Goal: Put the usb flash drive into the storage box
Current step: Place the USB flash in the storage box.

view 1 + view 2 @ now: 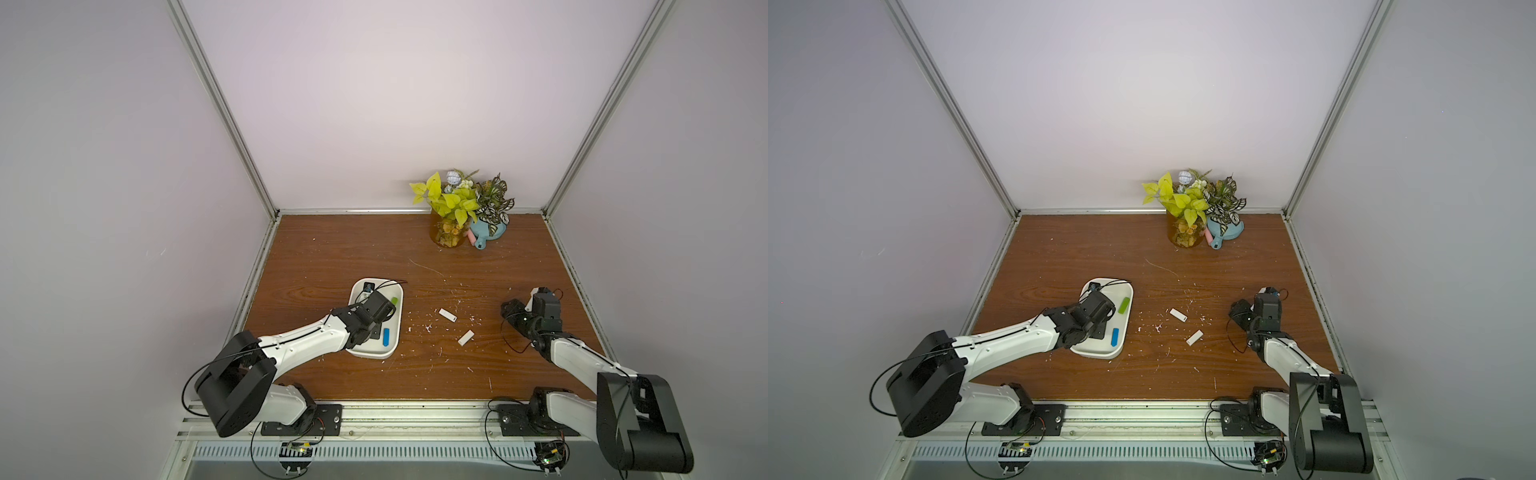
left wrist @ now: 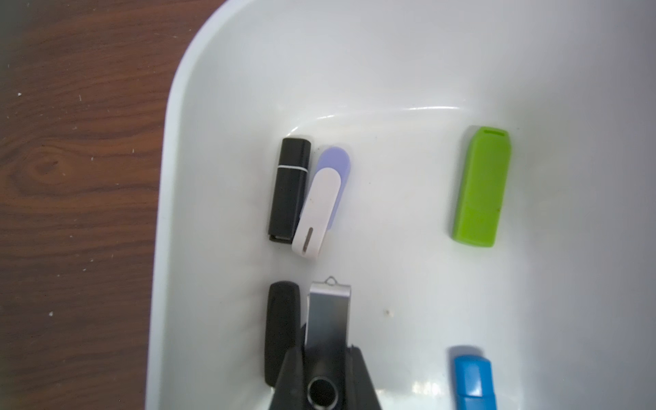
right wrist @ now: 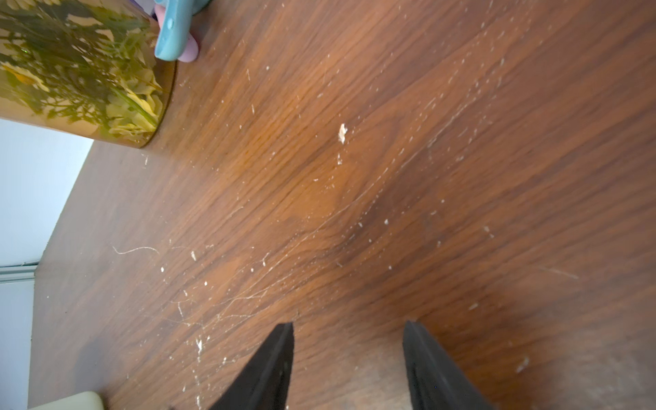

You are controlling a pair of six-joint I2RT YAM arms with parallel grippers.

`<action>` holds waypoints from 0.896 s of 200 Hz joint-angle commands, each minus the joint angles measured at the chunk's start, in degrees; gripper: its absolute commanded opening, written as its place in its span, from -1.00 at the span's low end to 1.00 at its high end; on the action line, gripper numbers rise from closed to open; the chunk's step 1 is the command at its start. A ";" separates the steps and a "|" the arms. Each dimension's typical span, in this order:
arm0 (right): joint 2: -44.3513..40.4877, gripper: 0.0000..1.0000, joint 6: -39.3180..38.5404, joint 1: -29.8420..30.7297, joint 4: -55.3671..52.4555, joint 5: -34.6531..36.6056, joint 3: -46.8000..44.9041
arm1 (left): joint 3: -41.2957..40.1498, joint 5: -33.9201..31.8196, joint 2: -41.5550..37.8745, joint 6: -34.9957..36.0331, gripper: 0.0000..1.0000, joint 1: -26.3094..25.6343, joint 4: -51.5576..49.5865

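Observation:
My left gripper will next go straight down to the storage box's bottom, inside the box's rim beside the rounded black drive, and release the usb flash drive.
The storage box [image 1: 376,354], a shallow white tray [image 2: 390,71], lies at the table's left in both top views [image 1: 1096,353]. My left gripper [image 2: 328,349] hangs over its inside, shut on a usb flash drive [image 2: 330,312] with a silver swivel clip. In the tray lie several other drives: green [image 2: 482,188], blue [image 2: 474,380], black capped [image 2: 289,190], white-lilac [image 2: 321,206] and a rounded black one [image 2: 282,330] beside the held drive. Two white drives [image 1: 448,314] [image 1: 466,337] lie on the wood right of the tray. My right gripper [image 3: 348,324] stands open and empty over bare wood at the right.
An amber glass vase with plants [image 1: 448,235] and a blue pot [image 1: 488,230] stand at the back of the table. White crumbs and scratches dot the wood [image 1: 426,328]. Walls close the table in on three sides.

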 commanded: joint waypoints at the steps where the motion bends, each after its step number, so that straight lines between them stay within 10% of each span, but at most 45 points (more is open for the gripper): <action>1: 0.37 0.12 0.67 0.03 1.58 -0.99 2.04 | 2.58 0.25 2.10 0.46 -1.00 1.42 -0.41; 131: 2.05 0.12 0.52 0.02 1.56 -0.53 2.82 | 2.33 0.95 8.18 0.16 -0.96 2.36 -0.26; 179: 2.02 0.12 0.52 0.03 1.49 -0.71 2.83 | 2.97 1.79 8.63 -0.07 -0.56 2.36 -2.19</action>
